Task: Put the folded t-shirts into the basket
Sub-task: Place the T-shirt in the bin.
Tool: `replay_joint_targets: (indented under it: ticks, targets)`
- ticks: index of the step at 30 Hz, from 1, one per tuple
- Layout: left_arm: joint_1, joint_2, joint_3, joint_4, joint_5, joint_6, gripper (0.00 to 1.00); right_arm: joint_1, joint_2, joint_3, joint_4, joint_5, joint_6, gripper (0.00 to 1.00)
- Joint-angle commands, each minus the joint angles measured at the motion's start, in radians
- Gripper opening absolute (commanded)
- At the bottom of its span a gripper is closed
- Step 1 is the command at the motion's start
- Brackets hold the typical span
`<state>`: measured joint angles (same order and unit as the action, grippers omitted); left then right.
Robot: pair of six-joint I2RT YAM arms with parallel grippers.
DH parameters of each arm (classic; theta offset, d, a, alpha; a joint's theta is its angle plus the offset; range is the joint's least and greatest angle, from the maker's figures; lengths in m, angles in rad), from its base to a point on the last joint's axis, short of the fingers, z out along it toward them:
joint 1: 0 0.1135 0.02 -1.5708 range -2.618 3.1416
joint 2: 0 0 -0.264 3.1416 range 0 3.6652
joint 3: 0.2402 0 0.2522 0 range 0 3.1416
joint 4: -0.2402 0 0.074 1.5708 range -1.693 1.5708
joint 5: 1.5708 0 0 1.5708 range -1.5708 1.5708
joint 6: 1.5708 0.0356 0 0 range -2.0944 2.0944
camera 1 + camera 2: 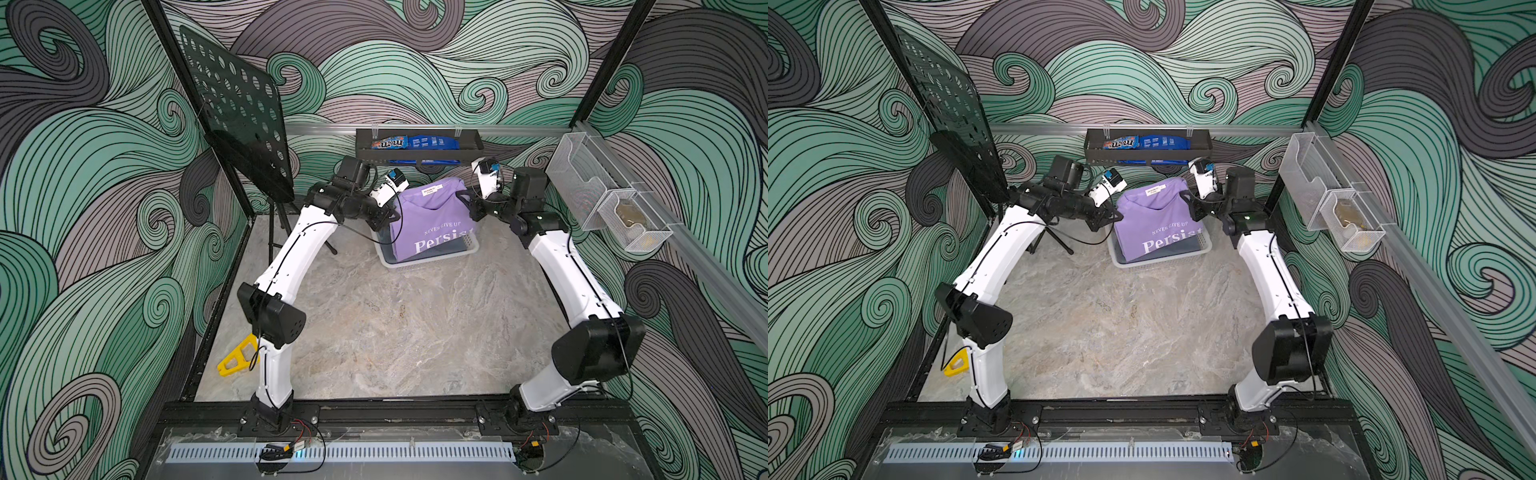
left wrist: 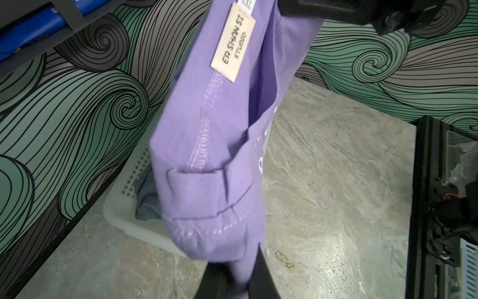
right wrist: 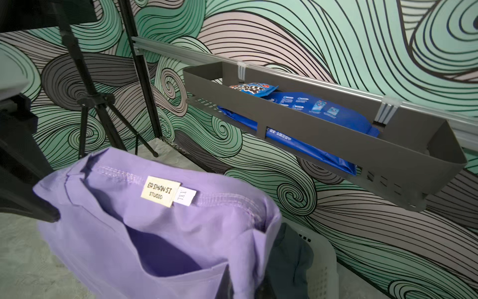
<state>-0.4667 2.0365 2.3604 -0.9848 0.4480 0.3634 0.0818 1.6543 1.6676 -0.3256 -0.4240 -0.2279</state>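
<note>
My left gripper lowers toward the slate grey shirt inside the basket next. It then releases the lavender shirt's edge there, since that spot lies below the gripper.
A lavender t-shirt with white "Persist" print hangs upright over the white perforated basket at the back of the table. Its lower edge dips into the basket. My left gripper is shut on the shirt's left upper edge, and my right gripper is shut on its right upper edge. In the left wrist view, lavender cloth runs down between the dark fingers. A slate grey shirt lies inside the basket under the lavender one.
A black wall tray with snack packs hangs just behind and above the basket. A black perforated music stand rises at the back left. Wire-mesh bins hang on the right wall. A yellow tool lies by the left arm's base.
</note>
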Motion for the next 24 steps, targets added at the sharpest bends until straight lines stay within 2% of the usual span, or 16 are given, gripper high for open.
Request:
replay_joint_targets:
  ticks: [1,4,10,24]
  targets:
    - [-0.001,0.088,0.123,-0.039,-0.029,-0.024,0.00,-0.010,0.046,0.050,0.013,0.028,0.053,0.00]
    - [-0.001,0.151,0.182,-0.035,-0.051,-0.023,0.00,-0.013,0.092,0.075,0.013,0.034,0.064,0.00]
    - [0.008,0.196,0.186,-0.007,-0.068,-0.024,0.00,-0.017,0.145,0.081,0.005,0.042,0.065,0.00]
    - [0.008,0.168,0.186,-0.146,0.002,-0.108,0.00,-0.035,0.101,0.005,-0.020,0.068,0.058,0.00]
